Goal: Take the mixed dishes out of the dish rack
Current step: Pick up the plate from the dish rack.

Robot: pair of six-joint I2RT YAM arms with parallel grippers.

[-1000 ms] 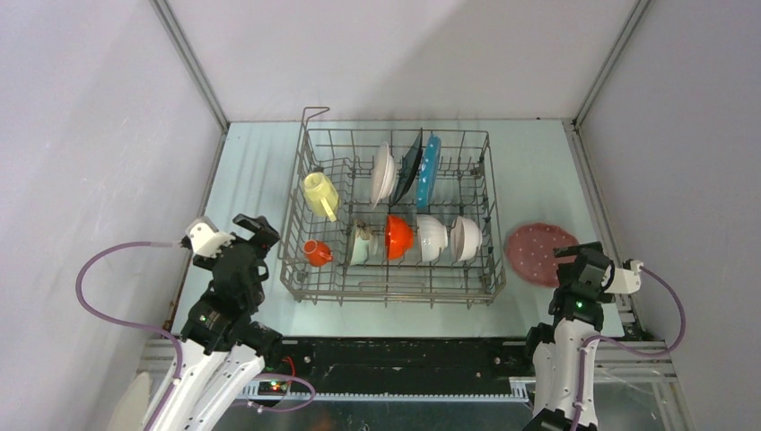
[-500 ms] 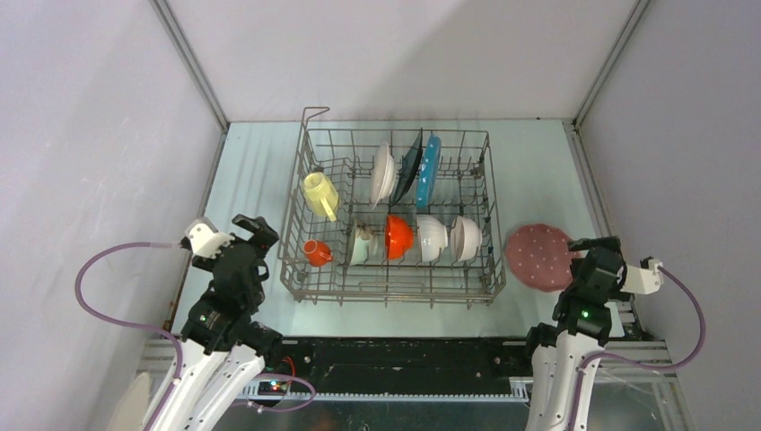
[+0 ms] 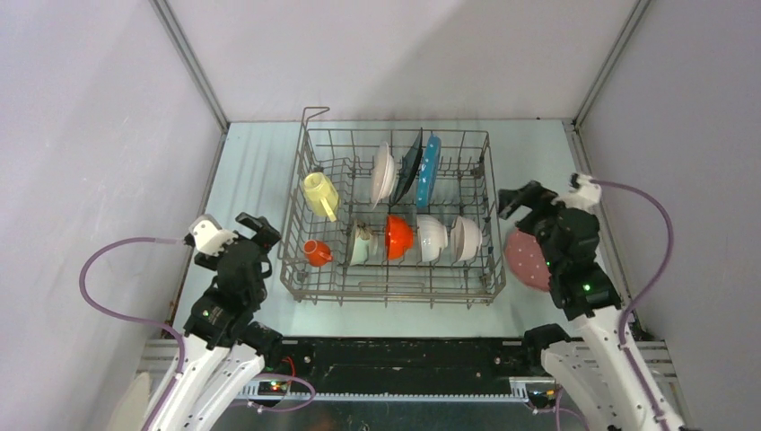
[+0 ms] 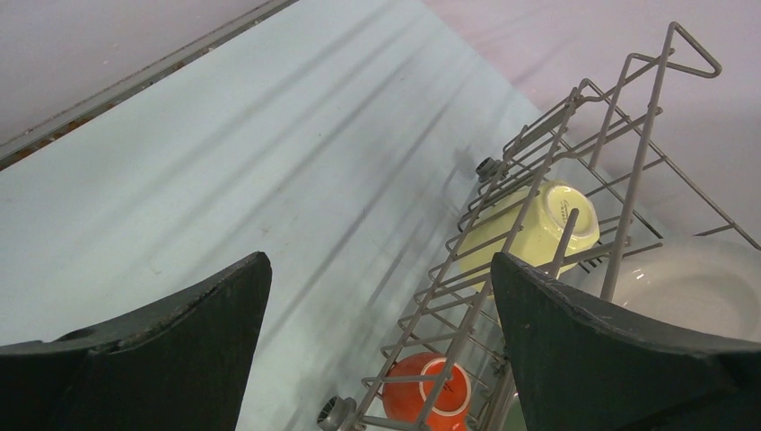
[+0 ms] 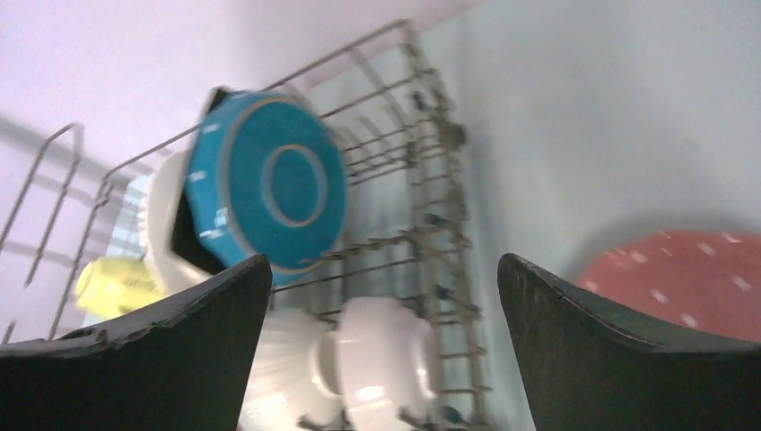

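Note:
The slots between the blue plate's upper rim (image 3: 431, 164) (image 5: 217, 148) and the side of the rack are empty, so my right gripper should move over that side of the rack next and onto the blue plate's rim.
The grey wire dish rack (image 3: 395, 292) stands mid-table. It holds a yellow cup (image 3: 320, 193), an orange mug (image 3: 316, 252), a pale green bowl (image 3: 361, 244), an orange bowl (image 3: 398, 236), two white bowls (image 3: 432, 238) and upright white (image 3: 383, 173), black (image 3: 411, 166) and blue plates (image 3: 429, 171). A pink plate (image 3: 523, 254) lies flat on the table right of the rack. My left gripper (image 3: 258, 228) is open beside the rack's left wall, near the mug (image 4: 431, 391). My right gripper (image 3: 525, 199) is open and empty above the pink plate, facing the rack's right wall and blue plate (image 5: 278, 184).
Grey walls close in the table on the left, back and right. A looped wire handle (image 3: 314, 112) rises at the rack's far left corner. Bare table lies left of the rack (image 4: 224, 180) and behind the pink plate (image 5: 682, 278).
My right arm has swung from the table's near right edge forward and left, over the pink plate toward the rack's right side. The left arm has barely moved.

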